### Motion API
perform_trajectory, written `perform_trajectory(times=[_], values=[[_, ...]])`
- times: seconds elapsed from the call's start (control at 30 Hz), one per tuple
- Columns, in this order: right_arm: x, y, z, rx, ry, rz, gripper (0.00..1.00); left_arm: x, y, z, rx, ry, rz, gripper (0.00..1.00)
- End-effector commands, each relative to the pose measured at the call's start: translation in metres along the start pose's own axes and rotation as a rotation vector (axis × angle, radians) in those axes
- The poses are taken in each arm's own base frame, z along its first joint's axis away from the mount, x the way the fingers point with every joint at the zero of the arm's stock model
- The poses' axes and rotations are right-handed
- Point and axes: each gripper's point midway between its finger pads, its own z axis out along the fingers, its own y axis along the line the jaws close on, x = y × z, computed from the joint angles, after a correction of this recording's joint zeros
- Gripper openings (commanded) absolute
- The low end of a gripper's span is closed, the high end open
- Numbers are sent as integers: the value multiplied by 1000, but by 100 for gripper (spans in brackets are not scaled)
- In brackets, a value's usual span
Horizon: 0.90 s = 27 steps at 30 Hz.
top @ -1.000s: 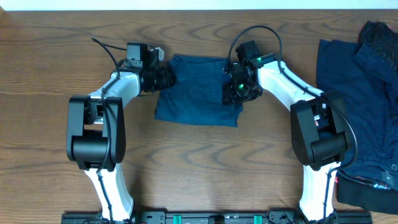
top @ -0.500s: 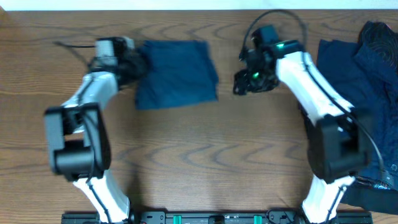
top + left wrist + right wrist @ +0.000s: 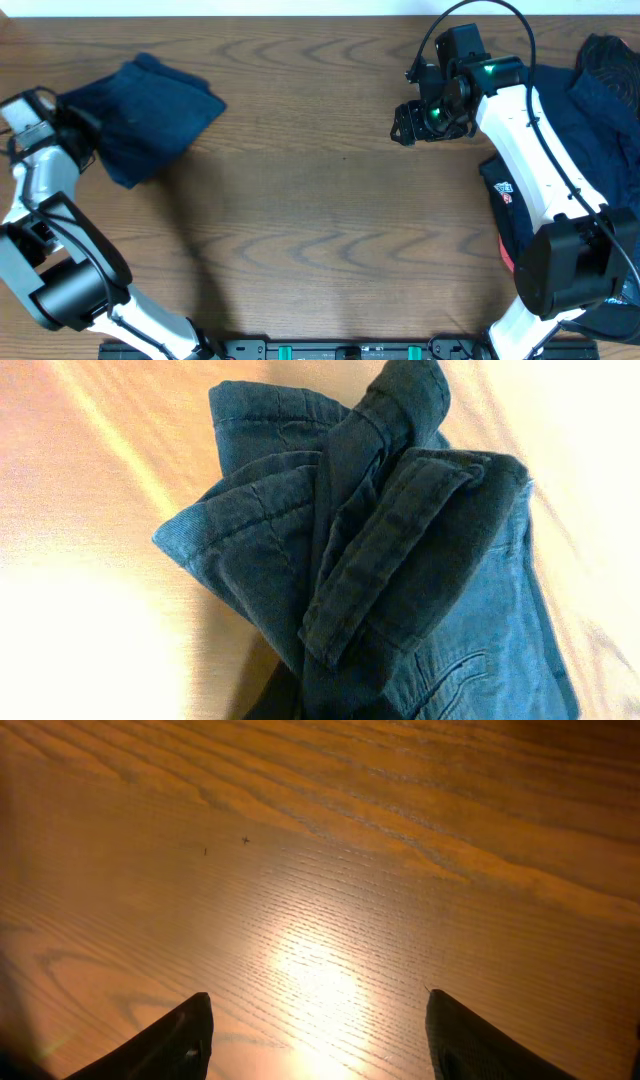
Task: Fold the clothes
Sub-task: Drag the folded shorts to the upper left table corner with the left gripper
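I will next use my left gripper to lower the held edge of the navy shorts back toward the wood beside their near corner and let go of it, because it is bunched above the table.
The folded navy shorts lie at the far left of the table, bunched at the edge held by my left gripper. In the left wrist view the folded layers and waistband fill the middle of the frame, with bare table on both sides, and hide the jaws, which are shut on the cloth. My right gripper is open and empty over bare wood at the upper right, its two dark fingertips wide apart. More navy clothes are piled at the right edge.
The wooden table runs across the view. A dark garment with a red and white label lies under the right arm. The arm bases stand at the front edge.
My left gripper has dragged the folded shorts from the top centre to the far left of the table. My right gripper let go of them and moved right, open.
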Motion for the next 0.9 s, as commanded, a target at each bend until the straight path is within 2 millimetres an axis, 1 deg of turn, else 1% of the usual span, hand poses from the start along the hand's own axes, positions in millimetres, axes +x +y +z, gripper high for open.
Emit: perform_trajectory(times=[0.0,0.1,0.33,0.37,0.4,0.43,0.47,0.5,0.6,0.7,0.8,0.87], values=[[-3,-2,-5,4,-11,-8,66,-8,24,-5,-62,-19,-49,6],[-3,-2,-5,3,-11,-8,66,-8,34,-7,-83,-7,-67,6],[-2,-2,-5,4,-9,-7,66,3,42,-8,-109,35,-80,6],[-2,-2,-5,4,-7,-7,66,6,43,-8,-114,47,-82,10],[-1,-2,-5,4,-6,-7,66,12,43,-8,-112,74,-87,28],[-1,-2,-5,4,-6,-7,66,19,43,-9,-109,106,-94,52],[-1,-2,-5,4,-6,-7,66,27,45,-10,-114,140,-103,80],[-2,-2,-5,4,-7,-7,66,36,47,-12,-127,175,-112,97],[-3,-3,-5,4,-12,-6,70,58,54,-18,-159,268,-141,98],[-3,-3,-5,4,-11,-7,72,74,48,-24,-126,345,-166,98],[-2,-3,-5,5,-10,-10,75,82,38,-32,-83,391,-181,98],[-2,-3,-5,5,-10,-10,77,81,32,-39,-62,396,-175,98]])
